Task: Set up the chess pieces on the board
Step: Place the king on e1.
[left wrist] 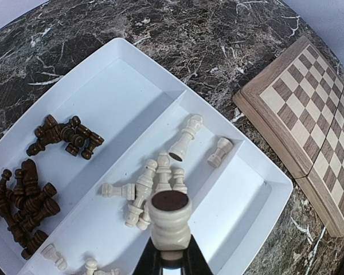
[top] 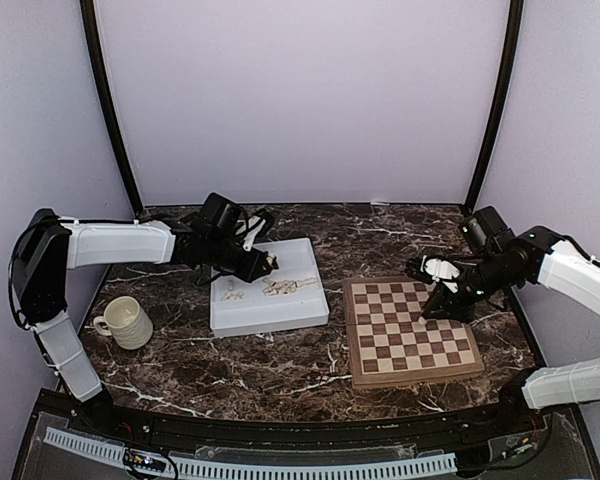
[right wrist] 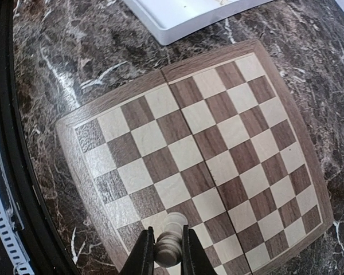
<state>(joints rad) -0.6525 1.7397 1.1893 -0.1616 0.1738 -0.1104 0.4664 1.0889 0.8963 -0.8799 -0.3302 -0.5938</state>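
Observation:
I need to move my right gripper back and down onto the dark square midway along the near row [top: 427, 361] [right wrist: 132, 234] and let go of its cream piece there, because that square is empty.
My left gripper [top: 265, 264] [left wrist: 169, 243] hangs over the white divided tray [top: 270, 312] [left wrist: 132, 97]. It is shut on a cream chess piece [left wrist: 169, 220] whose dark felt base faces the camera. Below it, several cream pieces [left wrist: 155, 183] lie toppled in one tray compartment. Several dark brown pieces [left wrist: 28, 195] lie in the compartment to their left. The checked wooden board [top: 410, 325] [right wrist: 206, 143] lies right of the tray. My right gripper [top: 440, 303] [right wrist: 167, 246] is shut on another cream piece [right wrist: 172, 238], low over squares near the board's edge.
A cream ribbed mug [top: 127, 322] stands on the marble table at the left. In the left wrist view the board's corner [left wrist: 315, 132] lies close to the tray's right rim. Purple walls and black posts close in the back and sides.

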